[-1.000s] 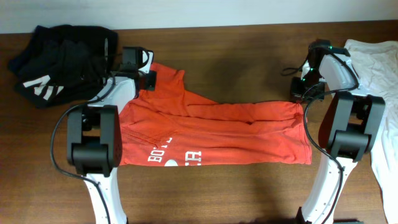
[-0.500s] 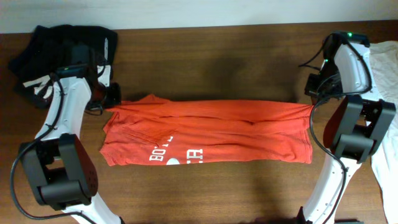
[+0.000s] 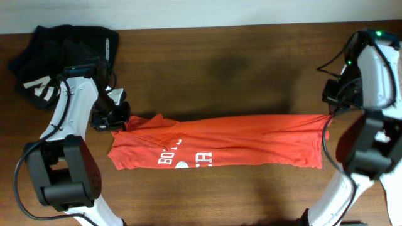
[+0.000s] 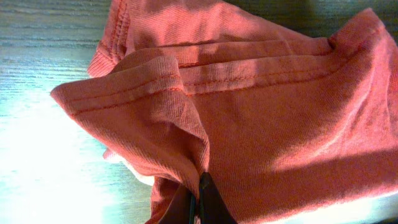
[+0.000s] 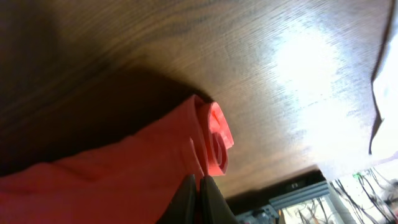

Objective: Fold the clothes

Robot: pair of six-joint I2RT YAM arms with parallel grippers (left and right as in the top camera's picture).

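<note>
Next I need to lower my left gripper and draw it back to release the shirt's corner onto the shirt's lettered end (image 3: pixel 129 150), since that end lies below it, toward my base.
The red-orange T-shirt (image 3: pixel 220 141) lies folded into a long band across the middle of the table, white lettering near its front left. My left gripper (image 3: pixel 119 120) is shut on the shirt's upper left corner; in the left wrist view the fingers (image 4: pixel 198 199) pinch a fold of the ribbed orange cloth (image 4: pixel 261 112). My right gripper (image 3: pixel 329 117) is shut on the upper right corner; in the right wrist view the fingers (image 5: pixel 198 186) clamp the bunched, curled cloth edge (image 5: pixel 214 143) above the wood.
Black garments with white stripes (image 3: pixel 59 56) lie heaped at the back left, close behind my left arm. A plain white garment (image 3: pixel 394 94) lies along the right edge, mostly behind my right arm. Bare wooden table (image 3: pixel 220 75) stretches behind the shirt.
Both grippers have pulled the shirt's far edge toward the front, so the band has become narrower and lies lower. The right gripper has moved right and forward, the left one slightly right.
</note>
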